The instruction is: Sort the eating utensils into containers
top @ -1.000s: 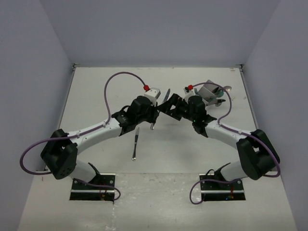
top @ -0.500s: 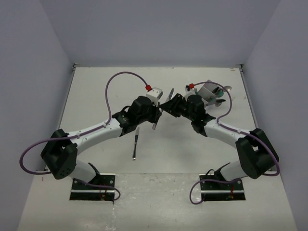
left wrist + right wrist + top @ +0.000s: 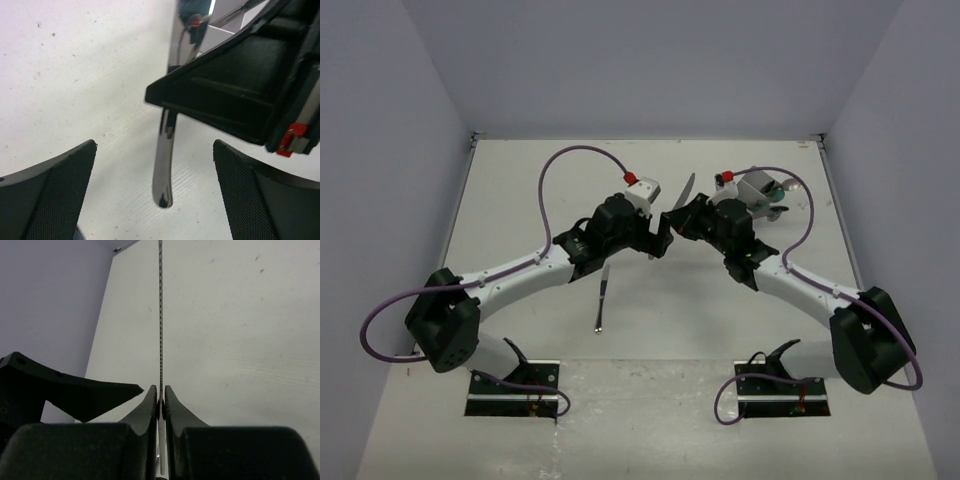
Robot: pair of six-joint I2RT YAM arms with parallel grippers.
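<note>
My right gripper holds the knife [image 3: 683,189]. Next it needs to carry the knife to the right in the top view, over the white container [image 3: 756,187] holding a teal utensil, and release it.
A silver knife [image 3: 683,189] with a serrated edge [image 3: 160,310] is held above the table between the two arms. My right gripper [image 3: 160,391] is shut on its blade, edge-on in the right wrist view. My left gripper [image 3: 154,147] is open, and the knife's handle [image 3: 163,170] hangs free between its fingers [image 3: 50,195]. In the top view the left gripper [image 3: 660,240] and right gripper [image 3: 674,220] nearly meet. Another slim silver utensil [image 3: 602,296] lies on the table under the left arm. The white container [image 3: 756,187] stands at the back right with a teal utensil [image 3: 774,192] in it.
Purple cables loop over both arms. The right gripper's black finger [image 3: 225,95] fills the upper right of the left wrist view. Grey walls close the table on three sides. A silver utensil end [image 3: 792,183] pokes out beside the container.
The right gripper has shut on the knife and the left gripper has let go and opened. The knife now leans a little further right and back.
</note>
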